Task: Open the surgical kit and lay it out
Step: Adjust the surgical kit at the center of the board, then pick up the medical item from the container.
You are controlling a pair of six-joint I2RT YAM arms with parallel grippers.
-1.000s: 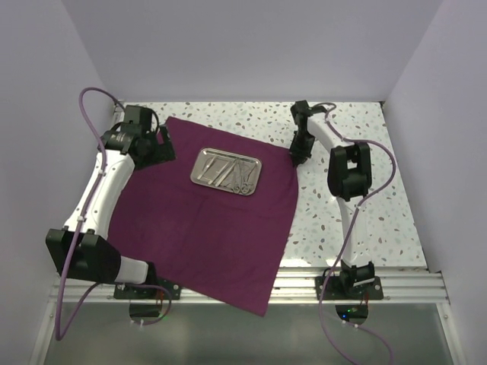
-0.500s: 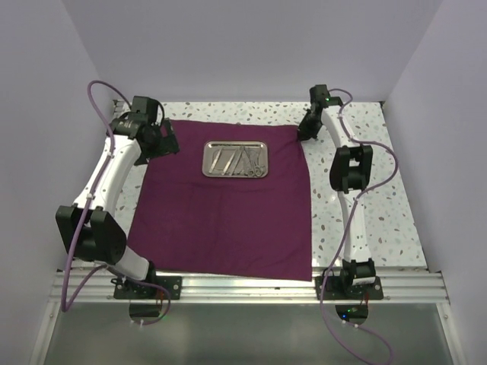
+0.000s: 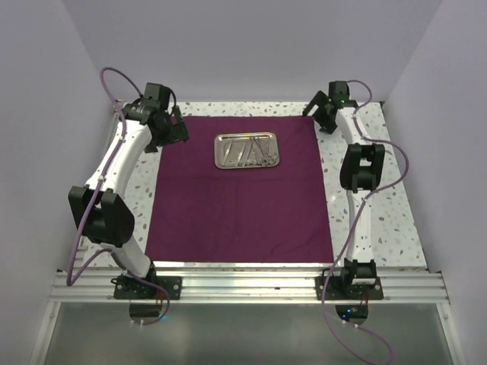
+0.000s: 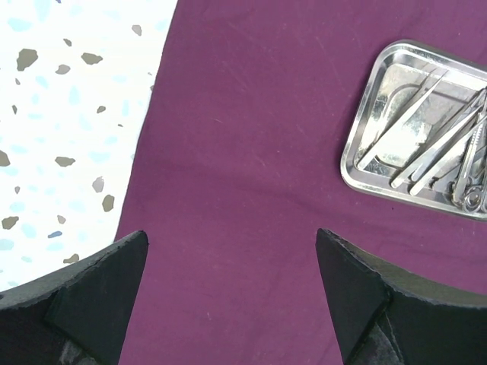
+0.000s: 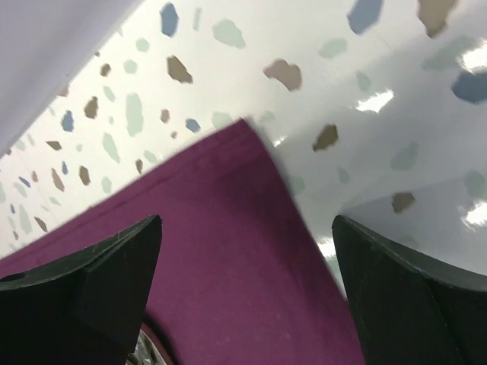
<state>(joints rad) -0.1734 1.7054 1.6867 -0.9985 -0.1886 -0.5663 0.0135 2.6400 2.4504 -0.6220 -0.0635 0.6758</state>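
The left gripper goes to the right in the top view, turns and lowers onto the slim instrument nearest it next, since that one lies apart from the others.
The surgical kit's dark purple cloth (image 3: 236, 201) lies spread flat and square on the speckled table. Its steel tray (image 3: 225, 144) sits on the far middle of the cloth and holds slim steel instruments (image 3: 251, 153). My left gripper (image 3: 176, 131) hovers open over the cloth's far left part, its jaws wide over bare cloth (image 4: 228, 152), with the tray (image 4: 351, 169) and instruments (image 4: 434, 144) to its right. My right gripper (image 3: 318, 115) stands open above the cloth's far right corner (image 5: 240, 133), with nothing between its fingers.
Speckled tabletop (image 3: 380, 205) shows to the right of the cloth and in a strip on the left (image 3: 141, 190). White walls close in the back and both sides. A metal rail (image 3: 251, 283) with the arm bases runs along the near edge.
The cloth has swung from skewed to square and slid right, the tray with it. My right gripper opened and let go of the far right corner. Both grippers moved farther back.
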